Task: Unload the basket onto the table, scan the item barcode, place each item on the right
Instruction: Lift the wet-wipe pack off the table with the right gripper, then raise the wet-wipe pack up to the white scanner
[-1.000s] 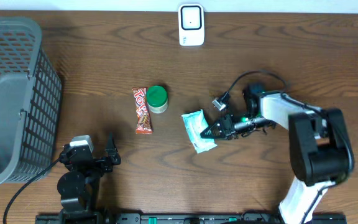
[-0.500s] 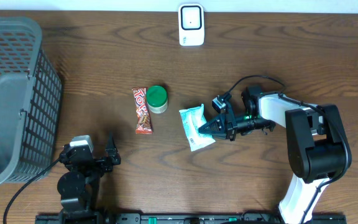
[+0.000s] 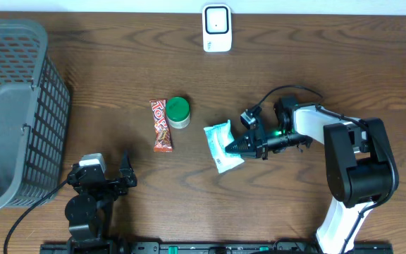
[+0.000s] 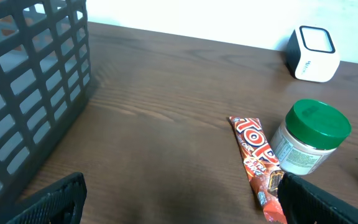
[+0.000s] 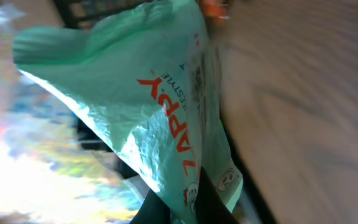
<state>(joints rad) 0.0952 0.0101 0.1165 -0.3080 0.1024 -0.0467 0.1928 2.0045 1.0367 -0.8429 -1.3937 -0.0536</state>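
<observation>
I will swing my right gripper outward to the scanner [image 3: 217,28], then over bare tabletop to release the packet, because that spot is to the gripper's right in the overhead view.
My right gripper [image 3: 235,149] is shut on the lower edge of a mint-green packet [image 3: 220,144], holding it just off the table's middle. In the right wrist view the packet [image 5: 148,106] fills the frame with red lettering on it, and both dark fingertips [image 5: 213,199] pinch its bottom corner. The white scanner [image 3: 217,28] stands at the far edge, well apart from the packet. My left gripper [image 3: 108,181] rests near the front left, open, with only bare wood between its fingers [image 4: 328,202].
A red candy bar [image 3: 161,125] and a green-lidded jar [image 3: 179,111] lie side by side left of the packet, also seen as the bar [image 4: 257,158] and the jar [image 4: 309,137]. A grey mesh basket [image 3: 13,113] takes up the left side.
The right gripper has carried the packet a little to the left and turned it, mostly in the first half second. The left arm has stayed still.
</observation>
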